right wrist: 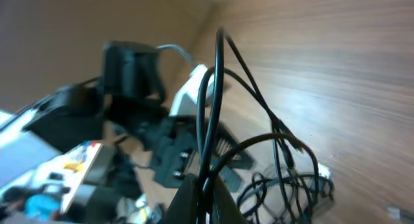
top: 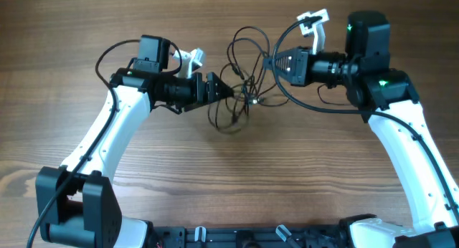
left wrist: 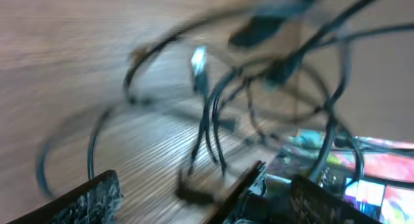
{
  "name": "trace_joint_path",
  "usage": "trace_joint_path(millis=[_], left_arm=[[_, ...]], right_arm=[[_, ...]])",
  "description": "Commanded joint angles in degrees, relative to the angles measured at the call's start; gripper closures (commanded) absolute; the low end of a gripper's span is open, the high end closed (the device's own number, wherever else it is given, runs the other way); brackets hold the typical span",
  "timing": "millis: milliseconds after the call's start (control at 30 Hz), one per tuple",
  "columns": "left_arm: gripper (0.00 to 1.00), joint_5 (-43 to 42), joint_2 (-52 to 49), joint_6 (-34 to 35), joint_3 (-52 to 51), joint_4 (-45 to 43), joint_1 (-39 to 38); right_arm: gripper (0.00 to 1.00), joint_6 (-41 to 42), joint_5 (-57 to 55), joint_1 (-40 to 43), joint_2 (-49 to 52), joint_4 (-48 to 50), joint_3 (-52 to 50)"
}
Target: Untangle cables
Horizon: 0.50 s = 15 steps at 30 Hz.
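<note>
I will next move my left gripper to the right in the overhead view, open around the tangle's hanging loops, because my right gripper already holds the upper parts of the cables point(right wrist: 208, 120).
The cables point(top: 240, 87) are a tangle of thin black cords with small plugs, lying and partly lifted at the middle rear of the wooden table. My right gripper point(top: 271, 64) comes in from the right and is shut on a couple of cable strands point(right wrist: 208, 120), which rise from between its fingers point(right wrist: 204, 195). My left gripper point(top: 224, 91) faces the tangle from the left, open and empty. In the left wrist view its fingers point(left wrist: 207, 204) stand wide apart, with blurred cable loops point(left wrist: 213, 114) and a silver plug point(left wrist: 199, 62) just ahead.
The wooden table point(top: 237, 176) spreads around the tangle. The arm bases point(top: 79, 205) stand at the front corners. A white camera mount point(top: 314, 22) sits on the right wrist. The table edge and colourful clutter point(left wrist: 381, 166) show at the right of the left wrist view.
</note>
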<state>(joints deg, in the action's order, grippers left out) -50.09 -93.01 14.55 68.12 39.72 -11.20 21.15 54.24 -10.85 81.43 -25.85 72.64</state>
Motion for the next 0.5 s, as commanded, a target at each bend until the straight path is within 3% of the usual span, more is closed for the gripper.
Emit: trace_joint_path(millis=[0, 333, 400, 467], left_arm=[[0.14, -5.25, -0.55, -2.56, 0.46, -2.58, -0.33], [0.16, -5.4, -0.55, -2.6, 0.46, -6.14, -5.55], [0.26, -4.85, -0.55, -2.58, 0.46, -6.64, -6.23], [0.43, -0.52, -0.55, -2.54, 0.46, -6.47, -6.34]], right_arm=[[0.95, 5.16, 8.48, -0.22, -0.31, 3.13, 1.33], [0.95, 16.63, 13.9, -0.22, -0.31, 14.75, 1.33], [0.96, 17.05, 15.1, -0.22, -0.31, 14.75, 1.33], [0.95, 18.6, 17.31, -0.22, -0.31, 16.24, 1.33]])
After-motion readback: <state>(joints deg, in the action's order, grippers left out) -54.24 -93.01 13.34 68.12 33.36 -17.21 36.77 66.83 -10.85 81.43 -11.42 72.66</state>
